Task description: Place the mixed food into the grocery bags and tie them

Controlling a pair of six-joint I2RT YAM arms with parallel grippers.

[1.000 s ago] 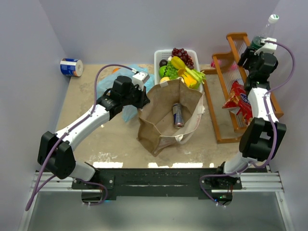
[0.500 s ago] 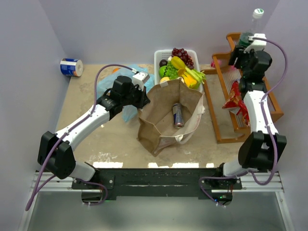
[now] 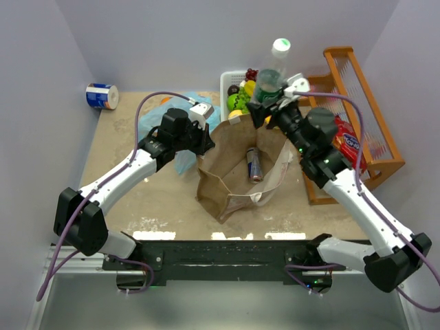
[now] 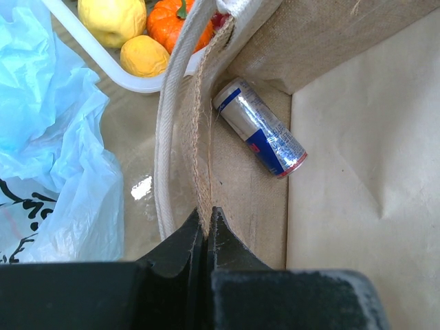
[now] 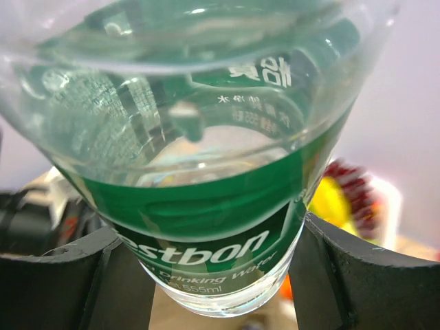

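The robot's right gripper should next go back and down into the brown woven bag and let go of the bottle there, because the bag is open and a bare part of its bottom shows beside the can (image 3: 254,163).
The brown woven bag (image 3: 230,180) stands open at the table's middle with a drink can (image 3: 254,163) lying inside. My left gripper (image 3: 205,141) is shut on the bag's left rim (image 4: 201,165), next to its white handle (image 4: 168,137); the can (image 4: 260,127) shows inside. My right gripper (image 3: 269,104) is shut on a clear water bottle with a green label (image 3: 269,75), held above the bag's far rim; the bottle (image 5: 206,172) fills the right wrist view. The toy fruits and vegetables (image 3: 237,100) lie in the white basket behind. The light-blue bag (image 3: 155,117) lies crumpled at the left.
The white slotted basket (image 3: 225,86) stands behind the woven bag. An orange wooden rack (image 3: 364,117) at the right holds a red snack packet (image 3: 347,141). A blue-and-white roll (image 3: 102,95) lies at the far left by the wall.
My right arm has swung left from the rack with the water bottle, from the far right to above the woven bag's far rim. The left arm has not moved.
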